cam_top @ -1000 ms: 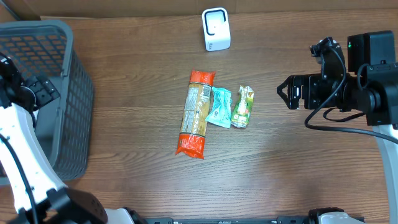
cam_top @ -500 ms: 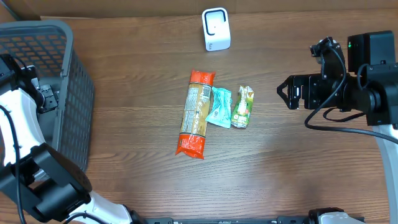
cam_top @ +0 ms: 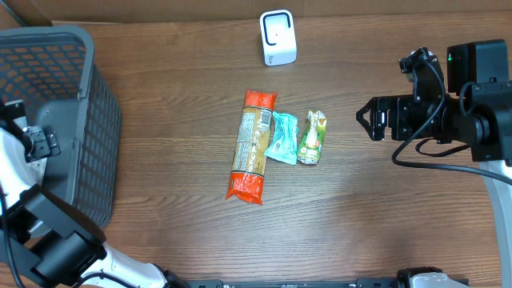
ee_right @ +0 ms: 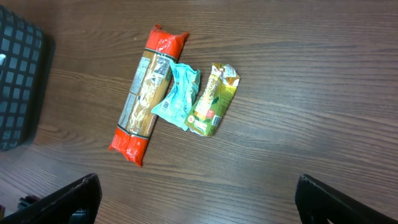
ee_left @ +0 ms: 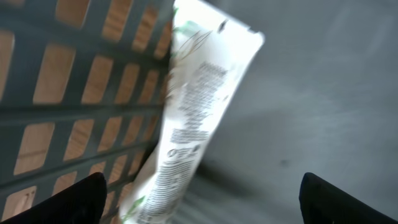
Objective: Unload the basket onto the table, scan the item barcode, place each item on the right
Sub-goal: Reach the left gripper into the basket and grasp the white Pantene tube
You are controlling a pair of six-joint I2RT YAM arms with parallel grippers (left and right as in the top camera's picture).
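The robot's left gripper should next move down and toward the mesh side, onto the middle of the white printed tube (ee_left: 199, 106), because the tube leans there below the gripper's fingers.
Three items lie mid-table: a long orange pasta pack (cam_top: 251, 146) (ee_right: 147, 93), a teal packet (cam_top: 282, 138) (ee_right: 178, 96) and a green packet (cam_top: 312, 137) (ee_right: 212, 100), side by side and touching. The white scanner (cam_top: 278, 38) stands at the far edge. My right gripper (cam_top: 362, 118) (ee_right: 198, 190) hangs open and empty to the right of the green packet. My left gripper (ee_left: 202, 190) is open inside the grey basket (cam_top: 88, 48), above a white printed packet (ee_left: 199, 106) leaning against the mesh wall (ee_left: 93, 81). Nothing is gripped.
The basket fills the table's left side and shows at the left edge of the right wrist view (ee_right: 18, 81). Bare wood lies between the items and the basket, and in front of the items.
My left arm has moved left and down into the basket. The right arm and the three items have not moved.
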